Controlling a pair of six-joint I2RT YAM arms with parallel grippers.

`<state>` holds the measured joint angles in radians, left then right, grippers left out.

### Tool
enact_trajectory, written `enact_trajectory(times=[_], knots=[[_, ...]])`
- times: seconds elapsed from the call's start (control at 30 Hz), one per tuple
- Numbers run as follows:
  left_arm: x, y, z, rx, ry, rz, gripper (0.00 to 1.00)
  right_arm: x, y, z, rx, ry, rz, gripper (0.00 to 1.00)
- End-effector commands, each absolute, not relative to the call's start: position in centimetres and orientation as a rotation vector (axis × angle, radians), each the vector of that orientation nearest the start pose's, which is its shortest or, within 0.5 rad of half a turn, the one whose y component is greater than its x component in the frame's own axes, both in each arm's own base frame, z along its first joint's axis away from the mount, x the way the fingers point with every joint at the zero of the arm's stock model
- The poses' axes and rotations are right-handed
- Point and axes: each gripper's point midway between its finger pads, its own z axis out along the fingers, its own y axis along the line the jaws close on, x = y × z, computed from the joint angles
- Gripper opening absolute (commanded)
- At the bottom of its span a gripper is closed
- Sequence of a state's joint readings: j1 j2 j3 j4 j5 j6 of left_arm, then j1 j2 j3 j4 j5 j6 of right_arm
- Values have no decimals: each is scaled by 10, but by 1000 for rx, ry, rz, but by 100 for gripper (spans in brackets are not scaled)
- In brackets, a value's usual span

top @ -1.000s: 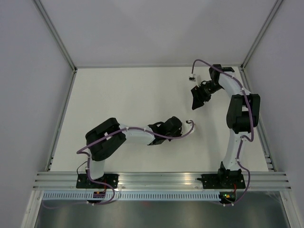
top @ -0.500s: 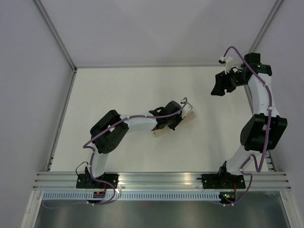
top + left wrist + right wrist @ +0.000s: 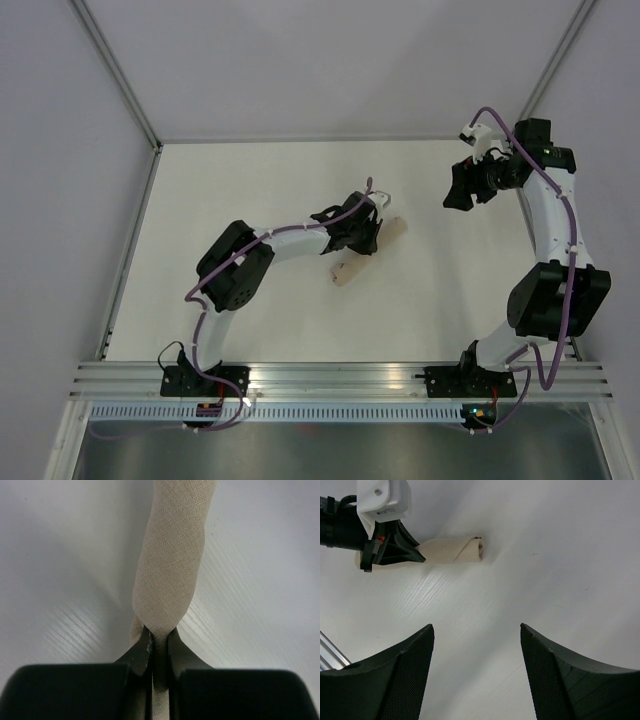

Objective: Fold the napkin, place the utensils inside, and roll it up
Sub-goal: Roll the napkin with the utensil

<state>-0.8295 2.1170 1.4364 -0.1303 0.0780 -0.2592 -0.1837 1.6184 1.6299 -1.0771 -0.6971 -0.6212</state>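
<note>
I should turn the tube with my left gripper until it points outward from the metal bar, since it lies slantwise, and then release it on the tabletop.
The napkin [image 3: 352, 268] is rolled into a slim beige tube lying slantwise near the middle of the white table. My left gripper [image 3: 362, 240] is shut on the tube around its middle. In the left wrist view the cloth [image 3: 172, 560] is pinched between the black fingers [image 3: 137, 652] and runs away from them. The right wrist view shows the tube's far end [image 3: 457, 550] beside the left gripper [image 3: 395, 547]. My right gripper [image 3: 460, 192] is open and empty, held above the table at the back right, well apart from the napkin. The utensils are hidden.
The white table [image 3: 250, 190] is bounded by grey side walls and a metal rail [image 3: 340, 378] at the near edge. The left arm stretches across the table's middle; the right arm stands tall along the right side.
My left gripper has moved toward the back with the rolled napkin, which now shows at both sides of it. My right gripper has pulled away to the back right and risen.
</note>
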Motion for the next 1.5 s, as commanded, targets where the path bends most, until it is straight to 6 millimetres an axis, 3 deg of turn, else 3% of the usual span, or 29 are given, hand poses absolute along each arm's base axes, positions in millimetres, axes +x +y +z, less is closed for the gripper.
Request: enact_trajectory(times=[0.0,0.4,0.53,0.77,0.97,1.2,1.47], knots=[[262,-306,-100,657,2921,-207,2,368,24,234,-709,2241,498,75],[262,-305,-114,345,3020,-133,2,364,20,220,-717,2264,478,75],[270,-306,-108,246,2985,-77,2,363,19,218,-715,2269,470,76],[266,-301,-114,144,2989,76,2,356,21,217,-719,2267,468,75],[259,-291,-119,-71,2995,203,2,351,21,216,-718,2264,463,75],[257,-305,-116,-384,3025,179,2,349,24,219,-714,2256,474,75],[266,-305,-113,-438,3018,258,2,344,26,220,-719,2250,486,75]])
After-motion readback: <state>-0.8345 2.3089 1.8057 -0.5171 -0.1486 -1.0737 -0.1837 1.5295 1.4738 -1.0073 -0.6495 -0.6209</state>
